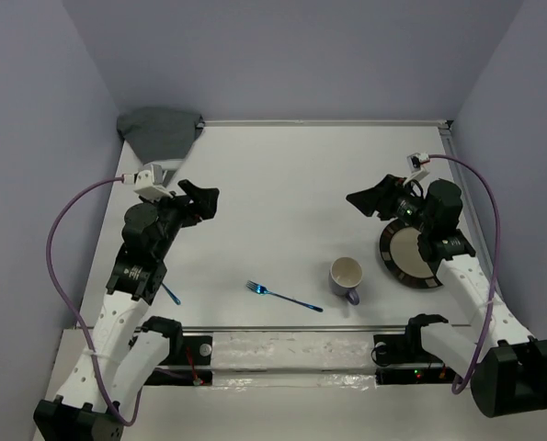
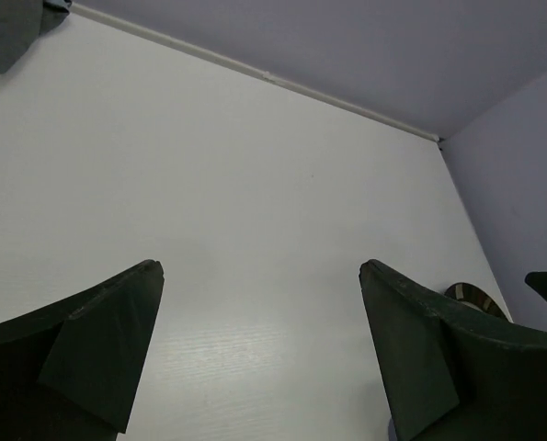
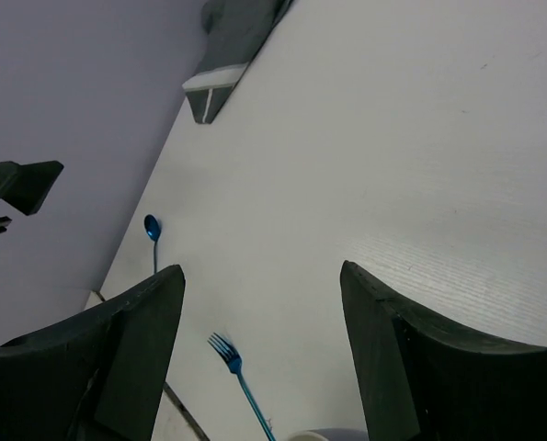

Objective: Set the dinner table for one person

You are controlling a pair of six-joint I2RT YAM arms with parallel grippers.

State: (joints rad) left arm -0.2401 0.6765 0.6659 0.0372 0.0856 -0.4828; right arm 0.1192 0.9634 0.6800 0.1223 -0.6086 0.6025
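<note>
I will move my left gripper outward next, to the left in the top view, and then down onto the dark grey cloth's striped end (image 1: 169,168), because that end is nearest me.
The white dinner table (image 1: 291,184) fills the top view. A blue fork (image 1: 282,296) lies near its front middle; it also shows in the right wrist view (image 3: 241,381). A lilac mug (image 1: 347,278) stands upright right of the fork. A dark plate with a cream centre (image 1: 409,253) lies right of the mug, partly under the right arm. A blue spoon (image 1: 170,293) lies by the left arm, mostly hidden; it also shows in the right wrist view (image 3: 153,237). My left gripper (image 1: 202,197) is open and empty above the table's left side. My right gripper (image 1: 370,200) is open and empty above the plate's far left.
A dark grey folded cloth (image 1: 160,130) lies in the far left corner, also seen in the right wrist view (image 3: 238,32). Lilac walls enclose the table on three sides. A metal rail (image 1: 291,328) runs along the near edge between the arm bases.
</note>
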